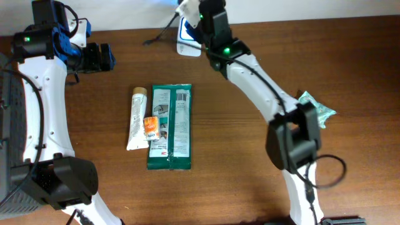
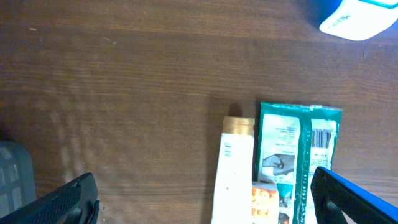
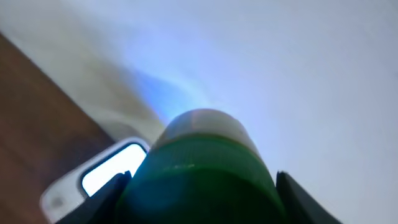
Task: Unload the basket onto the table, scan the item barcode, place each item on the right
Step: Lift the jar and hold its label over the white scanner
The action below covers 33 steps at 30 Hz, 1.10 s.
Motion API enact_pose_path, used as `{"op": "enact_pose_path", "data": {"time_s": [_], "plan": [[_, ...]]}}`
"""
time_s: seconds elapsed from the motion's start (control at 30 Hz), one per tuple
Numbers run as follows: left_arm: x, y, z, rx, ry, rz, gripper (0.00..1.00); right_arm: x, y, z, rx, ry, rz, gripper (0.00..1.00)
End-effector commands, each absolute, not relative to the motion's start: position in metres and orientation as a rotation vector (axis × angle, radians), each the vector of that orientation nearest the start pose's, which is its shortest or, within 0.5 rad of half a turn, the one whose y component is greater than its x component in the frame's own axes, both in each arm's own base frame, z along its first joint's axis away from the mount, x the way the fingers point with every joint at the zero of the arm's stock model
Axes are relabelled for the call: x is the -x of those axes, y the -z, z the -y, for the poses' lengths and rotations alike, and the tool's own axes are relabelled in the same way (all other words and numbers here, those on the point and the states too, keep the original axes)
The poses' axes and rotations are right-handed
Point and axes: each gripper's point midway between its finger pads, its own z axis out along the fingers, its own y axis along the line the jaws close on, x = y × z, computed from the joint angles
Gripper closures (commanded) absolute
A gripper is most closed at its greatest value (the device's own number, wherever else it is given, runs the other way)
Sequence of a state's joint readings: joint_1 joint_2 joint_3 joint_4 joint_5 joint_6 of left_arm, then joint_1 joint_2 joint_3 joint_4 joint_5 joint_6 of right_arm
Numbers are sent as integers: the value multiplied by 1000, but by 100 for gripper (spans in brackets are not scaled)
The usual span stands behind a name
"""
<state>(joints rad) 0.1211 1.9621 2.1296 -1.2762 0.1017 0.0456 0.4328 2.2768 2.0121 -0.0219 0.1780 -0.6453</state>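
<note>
Next, my right gripper goes to the right in the overhead view to the bare tabletop (image 1: 307,87) beside the teal packet, lowers and releases the item.
My right gripper (image 1: 199,17) is at the table's far edge, shut on a green round item with a pale top (image 3: 199,168) that fills the right wrist view; dark fingers (image 3: 102,199) show on both sides of it. The white and blue barcode scanner (image 1: 187,41) stands just below the gripper, and its bright window (image 3: 112,167) shows left of the item. No barcode on the held item is visible. My left gripper (image 1: 100,57) hovers open at the back left, with nothing between its fingers (image 2: 68,202).
A white tube (image 1: 136,119), a small orange packet (image 1: 150,127) and a green flat pack (image 1: 170,128) with a barcode lie mid-table. A teal packet (image 1: 315,106) lies at the right. A grey bin (image 1: 9,125) stands at the left edge.
</note>
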Motion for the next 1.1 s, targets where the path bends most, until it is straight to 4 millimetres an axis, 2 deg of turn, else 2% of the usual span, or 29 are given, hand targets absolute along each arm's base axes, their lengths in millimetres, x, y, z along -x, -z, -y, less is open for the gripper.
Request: {"op": "enact_pose_path", "data": {"time_s": [0.0, 0.13, 0.37, 0.53, 0.6, 0.73, 0.83, 0.93, 0.97, 1.03, 1.07], "plan": [[-462, -236, -40, 59, 87, -2674, 1, -653, -226, -262, 1080, 628, -1394, 57], [-462, -236, -40, 59, 87, -2673, 1, -661, -200, -266, 1193, 751, -1303, 57], [-462, -236, -40, 59, 87, -2674, 1, -656, -189, -274, 1239, 731, -1321, 58], [-462, -236, -40, 59, 87, -2674, 1, -654, -189, -281, 1253, 706, -1309, 58], [-462, -236, -40, 59, 87, -2674, 1, -652, -204, -279, 1179, 654, -1337, 58], [-462, -236, -40, 59, 87, -2674, 1, -638, -271, -271, 907, 445, -1427, 58], [-462, -236, -40, 59, 87, -2673, 1, -607, -319, -256, 761, 275, -1565, 59], [-462, -236, -40, 59, 87, -2673, 1, -571, -342, -240, 654, 128, -1718, 59], [-462, -236, -40, 59, 87, -2674, 1, -551, -349, -225, 592, 74, -1810, 58], [-462, -236, -40, 59, 87, -2674, 1, -510, -340, -188, 483, -4, -2032, 58], [-462, -236, -40, 59, 87, -2673, 1, -485, -320, -161, 398, -62, -2206, 57]]}}
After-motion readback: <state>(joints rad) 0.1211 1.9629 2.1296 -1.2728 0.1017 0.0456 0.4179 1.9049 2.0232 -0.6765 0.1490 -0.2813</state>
